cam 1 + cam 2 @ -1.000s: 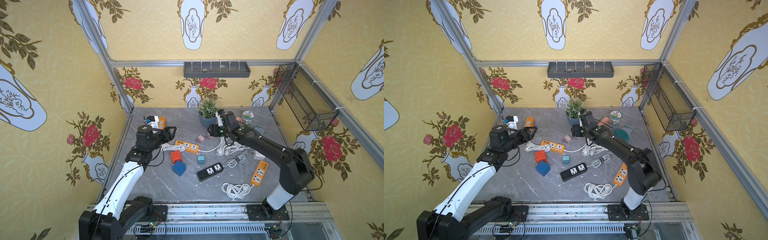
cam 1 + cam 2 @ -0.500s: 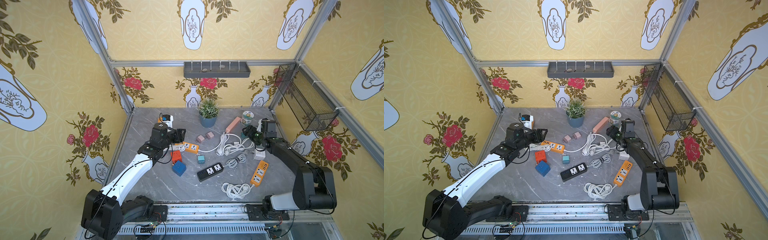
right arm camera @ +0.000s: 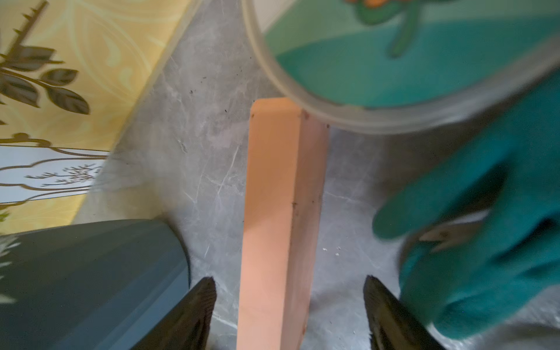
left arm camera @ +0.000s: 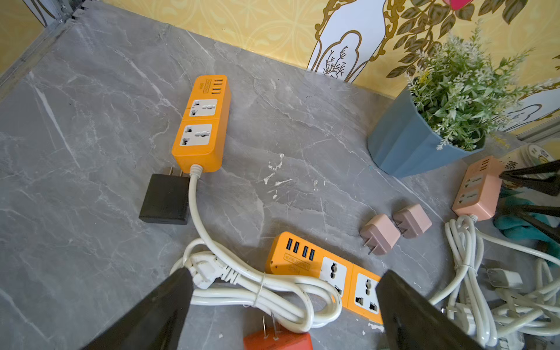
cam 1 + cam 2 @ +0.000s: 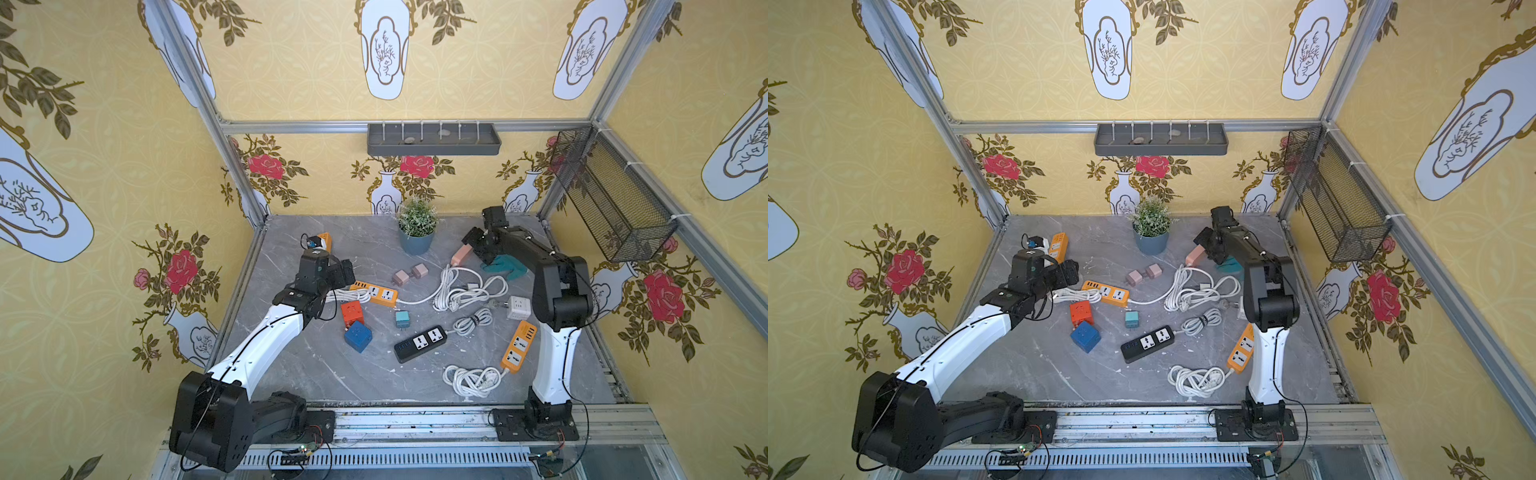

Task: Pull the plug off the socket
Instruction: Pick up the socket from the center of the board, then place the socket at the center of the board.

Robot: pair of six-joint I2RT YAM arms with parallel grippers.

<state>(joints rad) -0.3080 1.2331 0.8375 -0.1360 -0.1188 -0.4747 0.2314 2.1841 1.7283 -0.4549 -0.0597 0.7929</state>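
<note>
My right gripper lowers over the pink socket strip's upturned plain edge (image 5: 461,255) (image 3: 264,303) next and closes, since the socket strip runs between its open fingers with gaps beside it.
A black plug (image 4: 165,198) lies flat on the table, its prongs at the cord end of the far orange socket strip (image 4: 200,124), both sockets of which are bare. My left gripper (image 4: 285,274) is open above a white cable bundle (image 4: 257,288) and a second orange strip (image 4: 333,272), and holds nothing. In both top views it hovers at the table's left (image 5: 347,272) (image 5: 1069,272). My right gripper (image 3: 288,280) is open astride the pink socket strip (image 3: 278,212), its fingers apart from the strip's sides. It sits at the back right (image 5: 471,245).
A potted plant (image 5: 417,232), a teal glove (image 5: 505,266) and a round tub (image 3: 394,60) crowd the pink strip. Two pink adapters (image 5: 409,274), red (image 5: 352,312) and blue (image 5: 357,336) cubes, a black strip (image 5: 419,344), a third orange strip (image 5: 517,347) and white cords (image 5: 469,291) litter the table.
My left gripper came down with only a little sideways movement, jaws widening. My right gripper swung right, then came back over the pink strip, opening further.
</note>
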